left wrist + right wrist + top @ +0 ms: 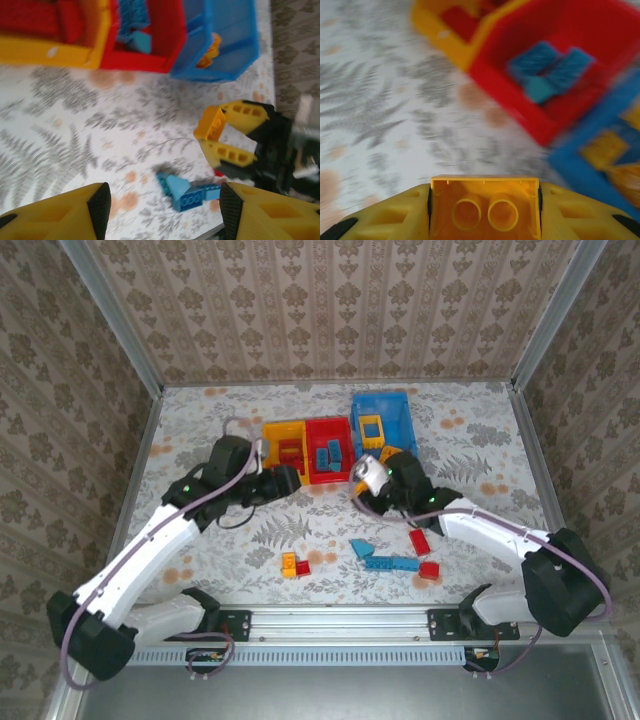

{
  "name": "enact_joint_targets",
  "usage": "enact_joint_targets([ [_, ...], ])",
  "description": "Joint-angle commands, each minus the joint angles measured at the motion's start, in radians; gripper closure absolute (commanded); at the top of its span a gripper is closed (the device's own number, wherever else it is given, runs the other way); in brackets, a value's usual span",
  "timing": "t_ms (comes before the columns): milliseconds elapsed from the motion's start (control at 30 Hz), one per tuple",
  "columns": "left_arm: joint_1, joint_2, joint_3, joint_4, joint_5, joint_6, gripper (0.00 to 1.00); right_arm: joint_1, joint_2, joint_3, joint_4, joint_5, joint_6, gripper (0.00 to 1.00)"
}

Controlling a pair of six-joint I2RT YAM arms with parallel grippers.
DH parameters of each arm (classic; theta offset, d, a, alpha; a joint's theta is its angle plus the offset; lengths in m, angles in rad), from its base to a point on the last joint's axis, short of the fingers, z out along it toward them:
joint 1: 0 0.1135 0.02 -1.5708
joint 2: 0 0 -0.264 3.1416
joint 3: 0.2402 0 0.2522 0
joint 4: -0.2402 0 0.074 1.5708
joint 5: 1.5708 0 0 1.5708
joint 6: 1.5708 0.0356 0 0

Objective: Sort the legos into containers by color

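Next, my right gripper carries the orange-yellow brick outward over the blue bin's open inside and releases it there, because yellow pieces already lie in that bin.
My right gripper is shut on an orange-yellow brick, held hollow side up above the table, just in front of the red bin and the blue bin. The left wrist view shows that same brick between the right gripper's yellow fingers. My left gripper is open and empty, hovering in front of the yellow-orange bin. Red bricks lie in the yellow-orange bin, blue bricks in the red bin, and a yellow frame and yellow bricks in the blue bin.
Loose legos lie near the front of the table: blue bricks, two red bricks, and an orange and red pair. Metal frame rails and patterned walls close in the table on three sides.
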Motion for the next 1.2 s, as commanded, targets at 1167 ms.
enact_joint_targets([
  [1167, -0.056, 0.347, 0.332, 0.161, 0.083, 0.127, 0.38, -0.176, 0.736, 0.897, -0.599, 0.51, 0.989, 0.58],
])
